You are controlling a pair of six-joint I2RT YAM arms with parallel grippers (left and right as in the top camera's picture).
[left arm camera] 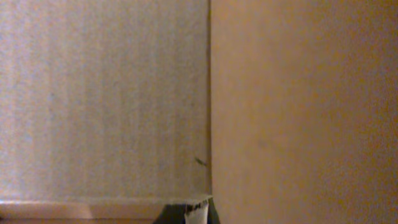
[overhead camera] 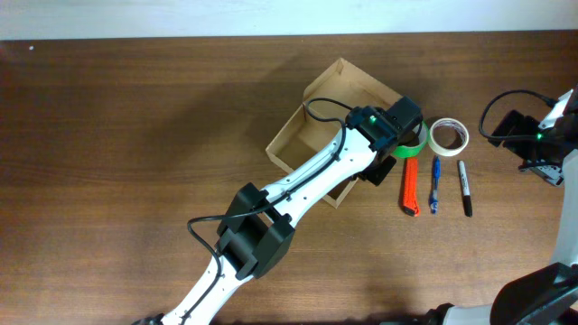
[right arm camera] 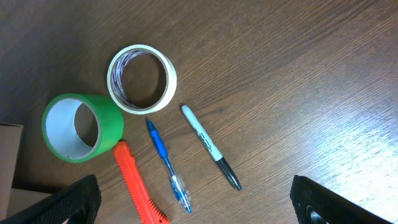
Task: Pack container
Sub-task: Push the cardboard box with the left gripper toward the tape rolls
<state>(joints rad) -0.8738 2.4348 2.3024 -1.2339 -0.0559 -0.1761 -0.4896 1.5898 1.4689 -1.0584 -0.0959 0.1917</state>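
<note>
I will first cross toward the box with my right gripper to lower it around the green tape roll's side (overhead camera: 424, 138) (right arm camera: 108, 118) by the white roll, away from the box.
The container (overhead camera: 336, 97) is a tan cardboard box, open, at the table's middle. My left arm reaches up from the lower left, and my left gripper (overhead camera: 396, 126) sits low at the box's right side, hiding that part of it. The left wrist view is filled by cardboard walls (left arm camera: 106, 99) at very close range. Only a dark tip of the left gripper (left arm camera: 193, 214) shows at the bottom edge, shut. A pale bit of cardboard shows between its fingers. My right gripper (overhead camera: 533, 149) hovers at the far right with its jaws wide open (right arm camera: 199, 205) over bare table.
Right of the box lie a green tape roll (right arm camera: 81, 127), a white tape roll (right arm camera: 142, 79), an orange utility knife (right arm camera: 140, 186), a blue pen (right arm camera: 166, 163) and a black marker (right arm camera: 210, 146). The green roll (overhead camera: 417, 144) is partly under the left gripper.
</note>
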